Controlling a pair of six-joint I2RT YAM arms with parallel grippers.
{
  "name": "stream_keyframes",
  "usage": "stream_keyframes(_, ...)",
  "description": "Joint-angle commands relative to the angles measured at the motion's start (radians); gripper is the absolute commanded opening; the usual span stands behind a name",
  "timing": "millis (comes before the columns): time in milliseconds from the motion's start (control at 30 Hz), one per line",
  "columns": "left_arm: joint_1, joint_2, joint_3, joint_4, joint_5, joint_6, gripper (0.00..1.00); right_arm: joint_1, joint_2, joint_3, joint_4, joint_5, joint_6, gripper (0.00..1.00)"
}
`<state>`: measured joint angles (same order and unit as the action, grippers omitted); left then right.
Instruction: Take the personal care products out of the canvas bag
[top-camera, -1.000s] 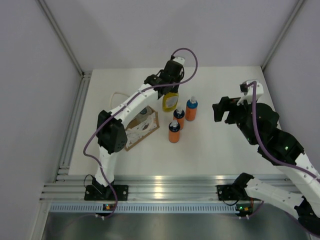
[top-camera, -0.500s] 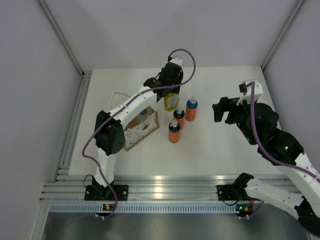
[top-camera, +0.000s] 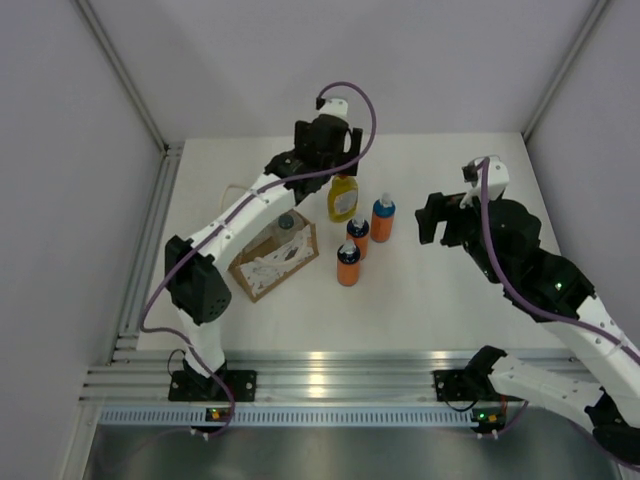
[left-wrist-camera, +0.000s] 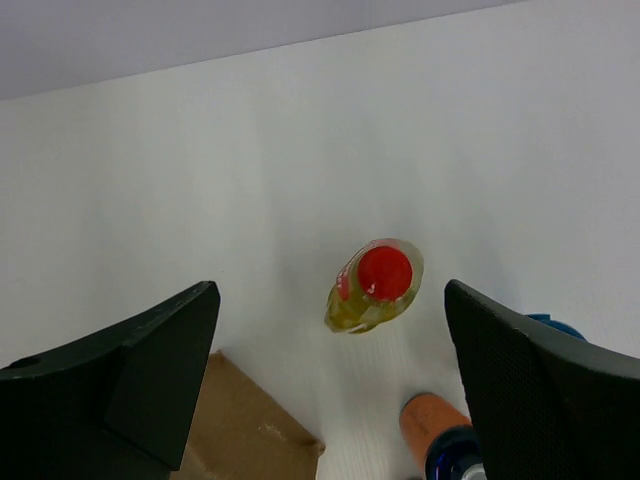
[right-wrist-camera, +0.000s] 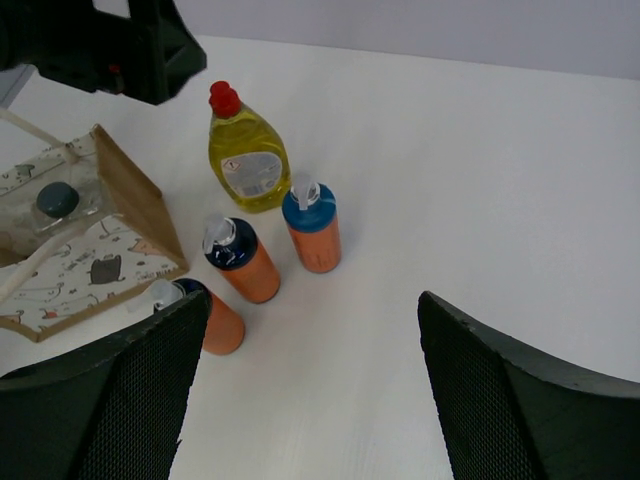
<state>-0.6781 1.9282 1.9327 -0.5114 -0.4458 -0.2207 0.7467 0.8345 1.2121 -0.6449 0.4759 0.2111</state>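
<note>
My left gripper moves back and down onto the pale bottle in the bag next, since the pale bottle stands below the open fingers and nearer my base.
The yellow bottle (top-camera: 343, 198) with its red cap stands upright on the table. My left gripper (top-camera: 330, 160) hangs open just above it, apart from it. Through the left wrist view the red cap (left-wrist-camera: 384, 272) shows between the spread fingers of my left gripper (left-wrist-camera: 330, 390). Three orange bottles (top-camera: 383, 218) (top-camera: 358, 236) (top-camera: 348, 263) with blue caps stand beside it. The canvas bag (top-camera: 272, 258) sits to their left, with the pale bottle (right-wrist-camera: 55, 200) inside it. My right gripper (top-camera: 440, 222) (right-wrist-camera: 310, 390) is open and holds nothing, right of the bottles.
A thin white loop handle (top-camera: 236, 188) of the bag arches up above it. Grey walls close in the table on three sides, and a metal rail (top-camera: 320, 380) runs along its near edge.
My left gripper opened, let go of the yellow bottle and rose up and back; the bottle now stands alone. My right arm shifted slightly left.
</note>
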Motion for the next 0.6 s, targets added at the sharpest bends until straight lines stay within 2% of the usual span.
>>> stream_keyframes(0,-0.003,-0.21,-0.066,0.042,-0.102,-0.041,0.98,-0.023,0.034,0.069,-0.009,-0.072,0.008,0.83)
stream_keyframes(100,0.002,-0.351,-0.188,0.031,-0.169,-0.071,0.98,-0.024,0.084,0.104,-0.009,-0.147,0.025,0.83)
stream_keyframes(233,0.012,-0.44,-0.238,-0.097,-0.114,-0.049,0.98,-0.024,0.155,0.164,-0.01,-0.203,0.033,0.83)
stream_keyframes(367,0.032,-0.469,-0.232,-0.258,0.014,-0.009,0.98,-0.024,0.222,0.225,-0.01,-0.256,0.03,0.83)
stream_keyframes(500,0.113,-0.475,-0.233,-0.403,0.279,0.039,0.98,-0.024,0.244,0.251,-0.012,-0.292,0.025,0.83)
stream_keyframes(567,0.121,-0.477,-0.235,-0.468,0.337,0.069,0.98,-0.024,0.241,0.241,-0.012,-0.295,0.025,0.83)
